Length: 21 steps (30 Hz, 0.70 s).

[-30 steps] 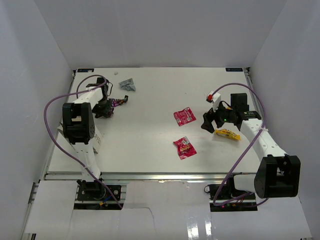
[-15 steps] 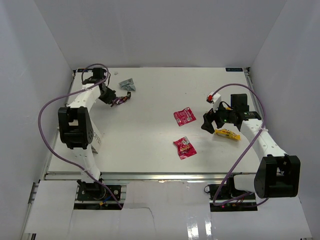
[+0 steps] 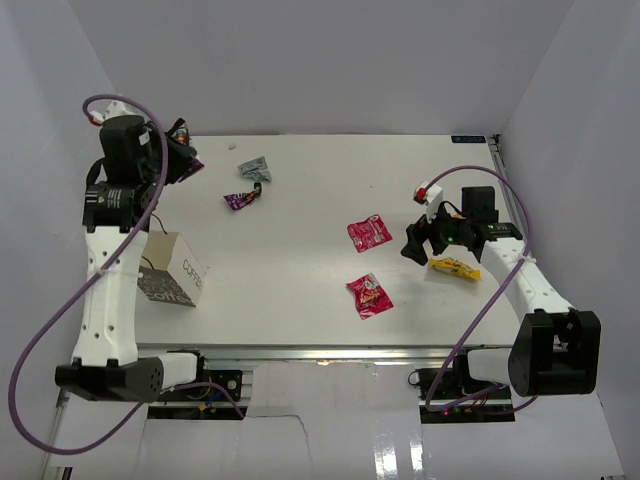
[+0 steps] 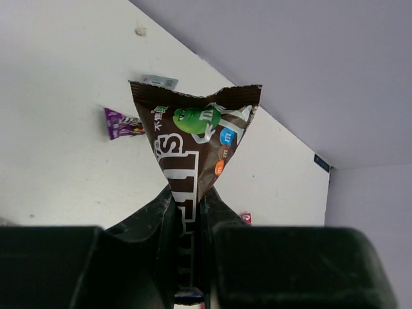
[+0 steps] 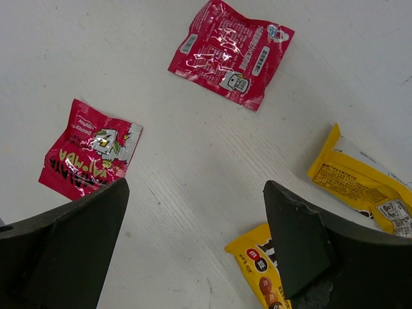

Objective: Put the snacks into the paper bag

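Observation:
Next, the left gripper moves back, turns and lowers over the COFFEE bag's opening [image 3: 159, 250] to release the packet, as the bag is lower and nearer my base.
My left gripper [image 3: 178, 156] is raised high over the table's back left corner. It is shut on a brown M&M's packet [image 4: 196, 145] that sticks up from between the fingers. The white-and-tan "COFFEE" paper bag [image 3: 172, 283] stands at the left, below and nearer than that gripper. My right gripper [image 3: 420, 245] is open and empty, low over the table. A yellow M&M's packet [image 5: 267, 273] lies by its right finger and a second yellow packet [image 5: 364, 183] just beyond. Two red packets [image 3: 368, 232] [image 3: 369, 295] lie mid-table.
A purple packet [image 3: 240, 199] and a grey-blue packet [image 3: 255, 170] lie at the back left, right of the left gripper. White walls enclose the table on three sides. The purple cables loop beside both arms.
My left arm has risen from the table at the back left, carrying the brown packet up. The paper bag, hidden behind the arm before, now shows. The right arm has not moved.

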Tool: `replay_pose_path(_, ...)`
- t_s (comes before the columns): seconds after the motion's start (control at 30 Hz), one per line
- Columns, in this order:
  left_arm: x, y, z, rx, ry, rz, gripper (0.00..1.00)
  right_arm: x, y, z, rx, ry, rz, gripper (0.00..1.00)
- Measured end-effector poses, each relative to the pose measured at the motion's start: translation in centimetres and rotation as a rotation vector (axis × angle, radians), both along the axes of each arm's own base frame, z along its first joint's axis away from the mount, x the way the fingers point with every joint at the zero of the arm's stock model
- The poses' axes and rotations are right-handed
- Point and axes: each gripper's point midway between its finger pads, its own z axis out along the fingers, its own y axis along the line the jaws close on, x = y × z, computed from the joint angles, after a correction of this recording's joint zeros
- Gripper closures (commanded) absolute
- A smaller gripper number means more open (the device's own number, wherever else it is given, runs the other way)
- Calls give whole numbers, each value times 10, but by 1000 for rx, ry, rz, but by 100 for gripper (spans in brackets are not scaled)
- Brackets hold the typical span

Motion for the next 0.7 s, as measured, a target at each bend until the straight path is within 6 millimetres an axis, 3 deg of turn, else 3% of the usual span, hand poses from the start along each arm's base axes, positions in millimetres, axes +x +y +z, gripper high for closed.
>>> replay_pose_path(0.1,-35,20,18,17,-12,112,96,1,2,2,9,-6,3,9)
replay_pose_path(0.2,-62,39,17,30,31,221,96,3,3,4,16,-16,5,9)
replay_pose_path(0.47,-102,56,41,30,32,329,97,4,5,4,35,-24,8,9)
replay_pose_path(0.57,-122,67,35,29,51,399,97,2,6,0,40,-14,11,8)
replay_pose_path(0.7,-145,82,0,50,135,500,97,1,7,-2,47,-15,15,8)
